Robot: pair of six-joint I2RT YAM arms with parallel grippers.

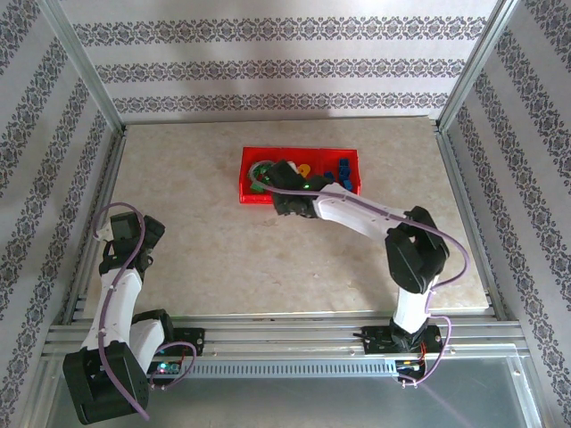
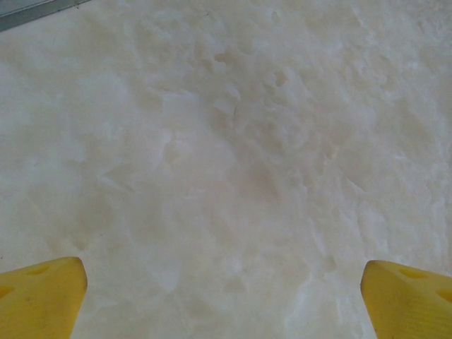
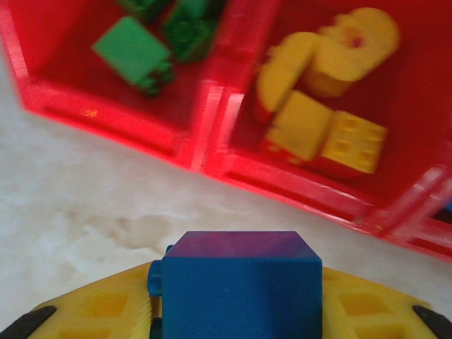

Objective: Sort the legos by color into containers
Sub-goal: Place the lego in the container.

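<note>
I need to move my right gripper outward next, past the yellow legos and over the blue legos' compartment point(image 1: 341, 169), and let go of the matching blue brick there.
My right gripper point(image 3: 236, 321) is shut on a blue lego brick point(image 3: 240, 272), held between its yellow fingers just in front of the red tray's near wall point(image 3: 296, 185). Beyond that wall, green legos point(image 3: 134, 49) lie in the left compartment and yellow legos point(image 3: 325, 106) in the middle one. From above, the red tray point(image 1: 252, 194) sits at the table's far centre, with green point(image 1: 259, 174), yellow point(image 1: 304, 168) and blue point(image 1: 341, 171) legos in its three compartments. The right gripper point(image 1: 284, 189) hangs over the tray's front left part. My left gripper point(image 2: 226, 300) is open over bare table.
The left arm point(image 1: 120, 234) is folded back near the table's left front corner, far from the tray. Metal frame rails point(image 1: 464, 178) border the marbled tabletop on both sides and along the front. Patterned walls close the back.
</note>
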